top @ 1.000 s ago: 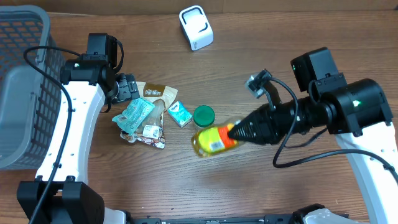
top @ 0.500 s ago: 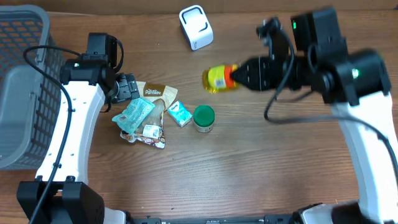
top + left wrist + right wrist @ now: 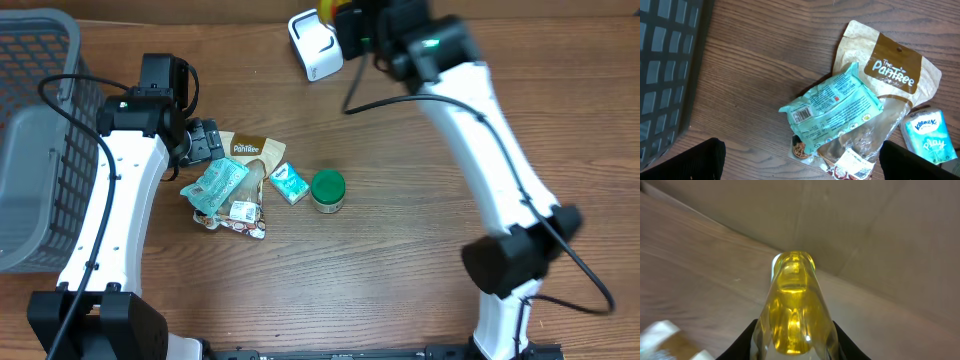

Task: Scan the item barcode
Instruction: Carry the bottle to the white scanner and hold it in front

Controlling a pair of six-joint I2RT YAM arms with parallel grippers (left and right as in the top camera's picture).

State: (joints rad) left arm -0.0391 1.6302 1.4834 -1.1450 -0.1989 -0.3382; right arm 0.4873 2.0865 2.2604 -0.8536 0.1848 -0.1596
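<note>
I should move my right gripper to its right in the overhead view, back and down, over clear tabletop, to release the bottle (image 3: pixel 327 9).
A yellow bottle of clear golden liquid (image 3: pixel 794 305) fills the right wrist view, and my right gripper (image 3: pixel 792 347) is shut on it, a dark finger (image 3: pixel 742 342) pressing each side. Overhead, only a sliver of that bottle (image 3: pixel 327 9) shows at the top edge, right beside the white barcode scanner (image 3: pixel 315 45), with the right gripper (image 3: pixel 340 16) behind it. The bottle's barcode is hidden. My left gripper (image 3: pixel 205 140) hangs open over the packet pile with nothing between its fingers; its tips frame the teal packet (image 3: pixel 832 107).
A grey basket (image 3: pixel 35 130) stands at the left edge. The pile holds a brown PanTree bag (image 3: pixel 252 150), a teal packet (image 3: pixel 218 183), a Kleenex pack (image 3: pixel 288 183) and a foil snack (image 3: pixel 240 215). A green-lidded jar (image 3: pixel 327 188) stands beside it.
The right arm has carried the yellow bottle from the middle of the table up and back to the top edge beside the scanner. The left arm has not moved.
</note>
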